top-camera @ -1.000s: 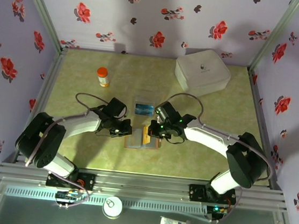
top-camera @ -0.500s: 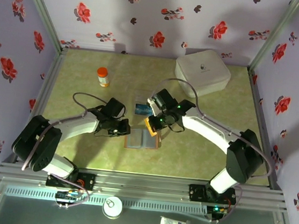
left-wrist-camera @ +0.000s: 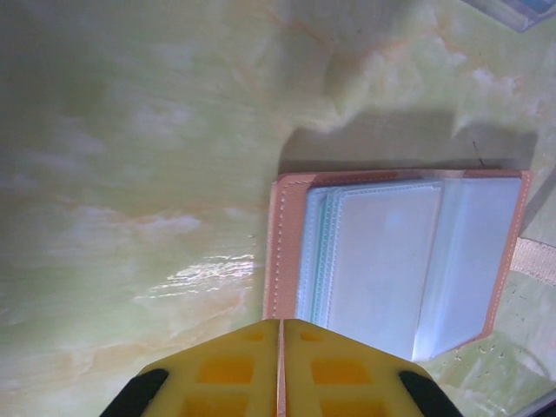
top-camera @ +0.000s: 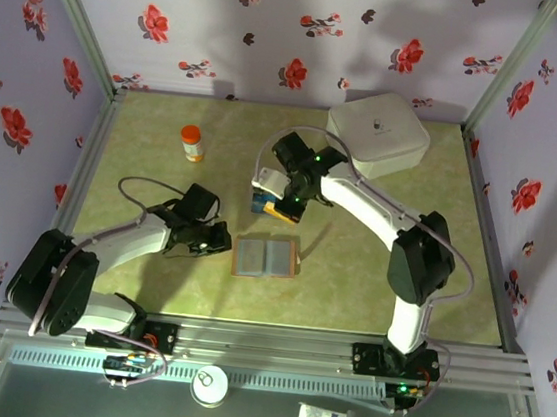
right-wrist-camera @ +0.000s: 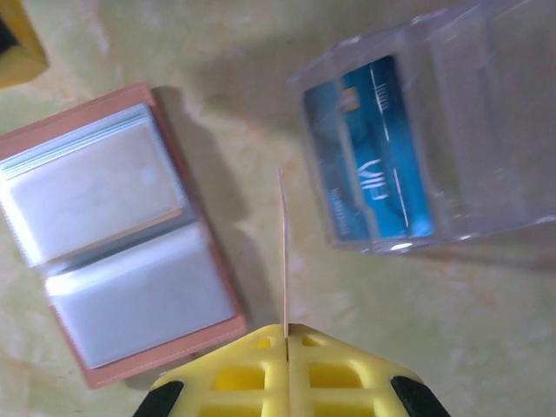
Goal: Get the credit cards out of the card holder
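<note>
My right gripper should next move outward past the blue credit card (right-wrist-camera: 373,156), go down over the tray's empty section (right-wrist-camera: 473,130) and let go, because the blue card is in the near section.
The card holder (top-camera: 266,257) lies open and flat on the table, brown rim around pale sleeves (left-wrist-camera: 391,261) (right-wrist-camera: 113,234). My right gripper (top-camera: 284,205) (right-wrist-camera: 286,330) is shut on a thin credit card (right-wrist-camera: 282,252), seen edge-on, and hangs between the holder and the clear tray (right-wrist-camera: 486,130). A blue credit card (right-wrist-camera: 373,156) (top-camera: 265,203) lies in that tray. My left gripper (top-camera: 220,242) (left-wrist-camera: 280,326) is shut with nothing in it, just left of the holder's left edge.
A big white rounded box (top-camera: 378,131) stands at the back right. An orange pill bottle (top-camera: 192,142) stands at the back left. Metal rails edge the table on both sides and in front.
My right gripper has lifted the card away from the holder and carried it back toward the tray. My left gripper has drawn back to the left, off the holder.
</note>
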Robot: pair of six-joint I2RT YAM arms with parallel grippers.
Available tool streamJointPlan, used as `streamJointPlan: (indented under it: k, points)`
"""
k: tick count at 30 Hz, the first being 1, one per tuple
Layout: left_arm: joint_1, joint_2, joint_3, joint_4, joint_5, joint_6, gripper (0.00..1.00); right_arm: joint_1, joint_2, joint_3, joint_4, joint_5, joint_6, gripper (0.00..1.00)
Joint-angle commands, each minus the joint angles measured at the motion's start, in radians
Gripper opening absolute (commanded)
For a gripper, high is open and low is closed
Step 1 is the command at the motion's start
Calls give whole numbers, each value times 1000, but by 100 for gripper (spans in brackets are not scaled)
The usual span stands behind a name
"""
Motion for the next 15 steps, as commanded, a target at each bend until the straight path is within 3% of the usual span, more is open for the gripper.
streamJointPlan:
  k: [1, 15]
  points:
    - [22, -33, -20, -36, -2, 25, 9, -40, 63, 125, -103, -37, -133, 0]
    - [81, -75, -49, -51, 14, 48, 9, -112, 395, 630, -272, -125, -219, 0]
